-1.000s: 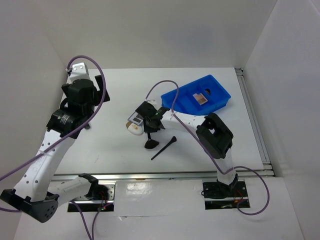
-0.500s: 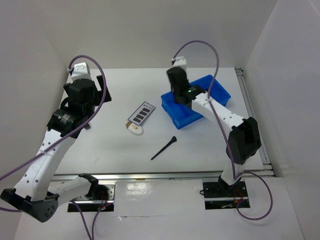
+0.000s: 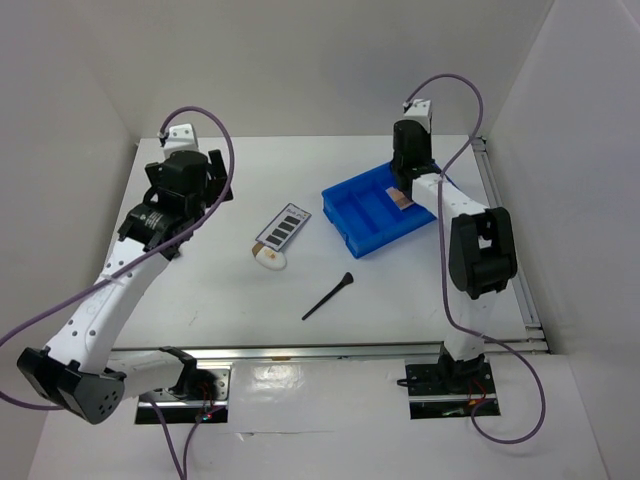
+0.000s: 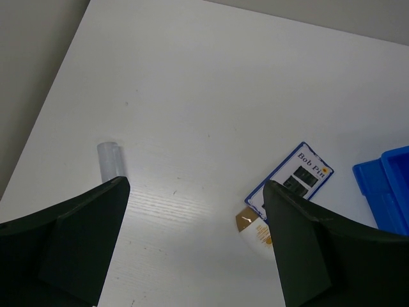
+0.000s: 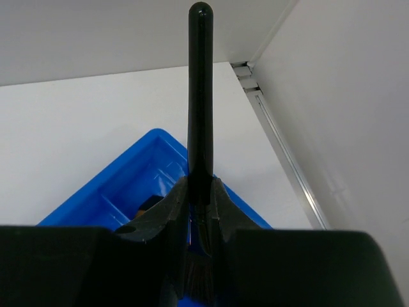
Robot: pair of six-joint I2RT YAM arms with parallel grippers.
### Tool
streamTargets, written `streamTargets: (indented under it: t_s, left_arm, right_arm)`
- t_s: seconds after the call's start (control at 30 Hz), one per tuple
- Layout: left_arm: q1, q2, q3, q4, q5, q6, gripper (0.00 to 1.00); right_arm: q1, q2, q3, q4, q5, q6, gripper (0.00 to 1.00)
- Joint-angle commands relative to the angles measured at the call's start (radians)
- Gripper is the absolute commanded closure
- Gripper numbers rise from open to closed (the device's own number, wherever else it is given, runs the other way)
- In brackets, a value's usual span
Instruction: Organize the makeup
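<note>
The brush is already hanging over the blue tray (image 3: 350,218), so my right gripper should next go down toward the tray's end section nearest the metal bar and let go of the brush.
My right gripper (image 5: 200,187) is shut on a thin black brush (image 5: 200,96), handle pointing away and bristles down, above the blue tray (image 5: 121,192). From above, the right gripper (image 3: 403,180) hangs over the tray's (image 3: 350,218) far right part, next to the tan compact (image 3: 400,199) lying inside. A second black brush (image 3: 330,296) lies on the table. A blue-edged card with dark strips (image 3: 283,227) and the white sponge with a tan base (image 3: 270,259) lie left of the tray. My left gripper (image 4: 195,192) is open above the table, left of the card (image 4: 297,179) and sponge (image 4: 254,225).
A small clear tube (image 4: 110,160) lies on the table near the left edge. White walls enclose the table on the back and both sides. A metal rail (image 3: 505,240) runs along the right edge, close to the tray.
My right arm swung from the sponge at mid-table to the tray's far right side, carrying a black brush. My left arm shifted slightly right and toward the back.
</note>
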Motion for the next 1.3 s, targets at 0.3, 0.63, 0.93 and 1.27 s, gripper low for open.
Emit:
streamTargets:
  t_s: [0.3,0.63,0.93,1.27]
  left_arm:
    - [-0.004,0.046,0.008,0.066,-0.014,0.031,0.0]
    - [-0.004,0.027,0.008,0.044,-0.023,0.031,0.0]
    - [-0.004,0.018,0.008,0.034,-0.012,0.021,0.0]
    - [-0.004,0.009,0.017,0.034,-0.003,0.021,0.0]
  right_arm:
    - [-0.074,0.131,-0.015,0.23,0.034,-0.109,0.94]
    - [-0.074,0.212,0.023,0.118,0.057,-0.059,0.91]
    - [-0.074,0.122,0.097,-0.067,-0.11,0.09,0.26]
    - [-0.044,0.037,0.19,-0.23,-0.209,0.194,0.75]
